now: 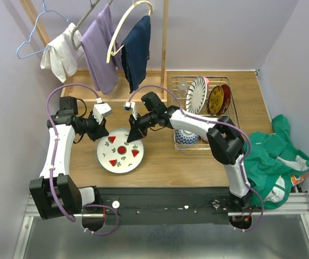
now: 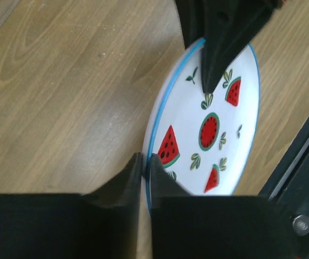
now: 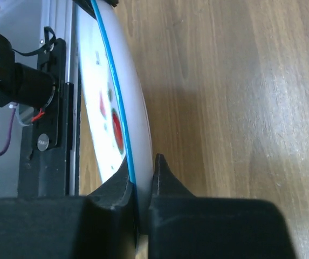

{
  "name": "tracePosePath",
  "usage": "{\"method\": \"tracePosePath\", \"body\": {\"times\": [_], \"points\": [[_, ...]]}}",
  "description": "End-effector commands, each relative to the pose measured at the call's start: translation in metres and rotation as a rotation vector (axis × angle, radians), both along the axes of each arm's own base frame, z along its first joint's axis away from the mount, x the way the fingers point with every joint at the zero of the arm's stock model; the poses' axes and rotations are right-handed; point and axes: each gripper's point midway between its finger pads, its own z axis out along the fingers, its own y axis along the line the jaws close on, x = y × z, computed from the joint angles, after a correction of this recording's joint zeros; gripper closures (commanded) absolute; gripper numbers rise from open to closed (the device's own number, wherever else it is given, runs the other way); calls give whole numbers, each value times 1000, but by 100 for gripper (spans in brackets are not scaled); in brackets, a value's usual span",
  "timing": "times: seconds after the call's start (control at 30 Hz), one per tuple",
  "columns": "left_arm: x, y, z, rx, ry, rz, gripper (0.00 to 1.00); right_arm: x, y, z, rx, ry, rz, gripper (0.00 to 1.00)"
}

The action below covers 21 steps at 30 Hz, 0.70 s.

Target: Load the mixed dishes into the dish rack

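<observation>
The dish rack has room beside the striped plate. Next I need to move my right gripper to the right in the top view and release the watermelon plate there on its edge.
A white plate with a blue rim and red watermelon pictures is held up between my two grippers above the wooden table, left of the dish rack. My left gripper is shut on its left rim, as the left wrist view shows. My right gripper is shut on its far right rim. The plate looks tilted, with a shadow under it. The silver wire dish rack at the back right holds a striped plate and a red plate on edge, and a blue-white bowl.
A wooden clothes rack with hangers, a white cloth, a purple cloth and a navy cloth stands at the back left. A green cloth lies off the table's right edge. The black base rail runs along the near edge.
</observation>
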Motion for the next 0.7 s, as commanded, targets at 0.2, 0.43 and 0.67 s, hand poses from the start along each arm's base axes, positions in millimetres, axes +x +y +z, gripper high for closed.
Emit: {"method": "tracePosePath", "body": {"times": [0.2,0.43,0.67], "points": [[53,4,137,-120,-376,255,33,28,-52,125,31,-219,-275,100],[68,-10,172,-240,-413,271,30,78,-148,214,18,-302,-822,99],[67,-14,160,-240,-383,275,30,107,-241,232,-132,-501,-1273,100]]}}
